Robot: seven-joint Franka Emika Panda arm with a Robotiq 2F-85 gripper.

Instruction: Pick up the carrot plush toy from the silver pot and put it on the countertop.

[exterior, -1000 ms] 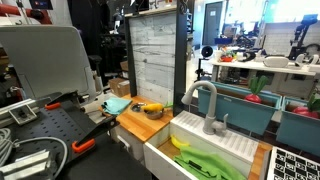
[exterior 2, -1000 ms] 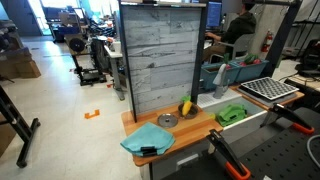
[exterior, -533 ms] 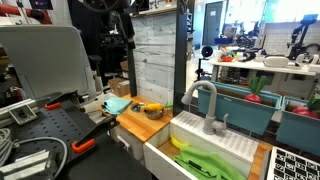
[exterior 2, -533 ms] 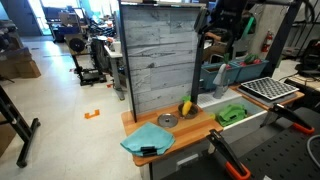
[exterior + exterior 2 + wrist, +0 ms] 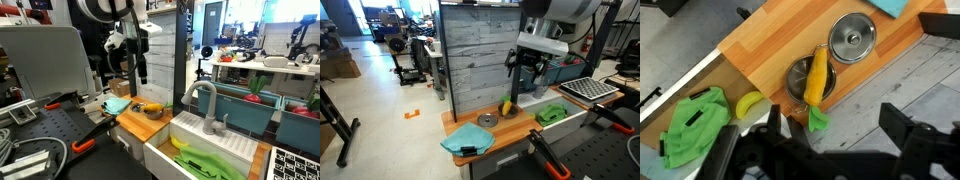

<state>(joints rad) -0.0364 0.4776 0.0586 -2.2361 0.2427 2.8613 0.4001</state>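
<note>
I will bring my open gripper down next onto the toy's orange body near the green leaf (image 5: 156, 106) (image 5: 814, 96), since the carrot plush toy is below it with its leaf end over the pot's rim.
The carrot plush toy (image 5: 817, 73), yellow-orange with a green leaf end, lies across the small silver pot (image 5: 795, 82) on the wooden countertop (image 5: 760, 55). Its leaf hangs over the counter's edge. In both exterior views the toy (image 5: 152, 106) (image 5: 506, 107) shows near the grey back panel. My gripper (image 5: 840, 135) is open and empty, its dark fingers (image 5: 905, 125) at the bottom of the wrist view. It hangs well above the counter (image 5: 137, 72) (image 5: 523, 78), above the pot and apart from it.
A round silver lid (image 5: 852, 38) lies beside the pot. A blue cloth (image 5: 467, 140) covers the counter's end. A green cloth (image 5: 695, 125) and a yellow-green item (image 5: 748, 103) lie in the white sink (image 5: 205, 145) with its faucet (image 5: 205, 100). A grey panel (image 5: 478, 55) stands behind.
The arm has come into both exterior views from above and lowered, so the open gripper now hangs over the counter near the pot. The toy and pot have not moved.
</note>
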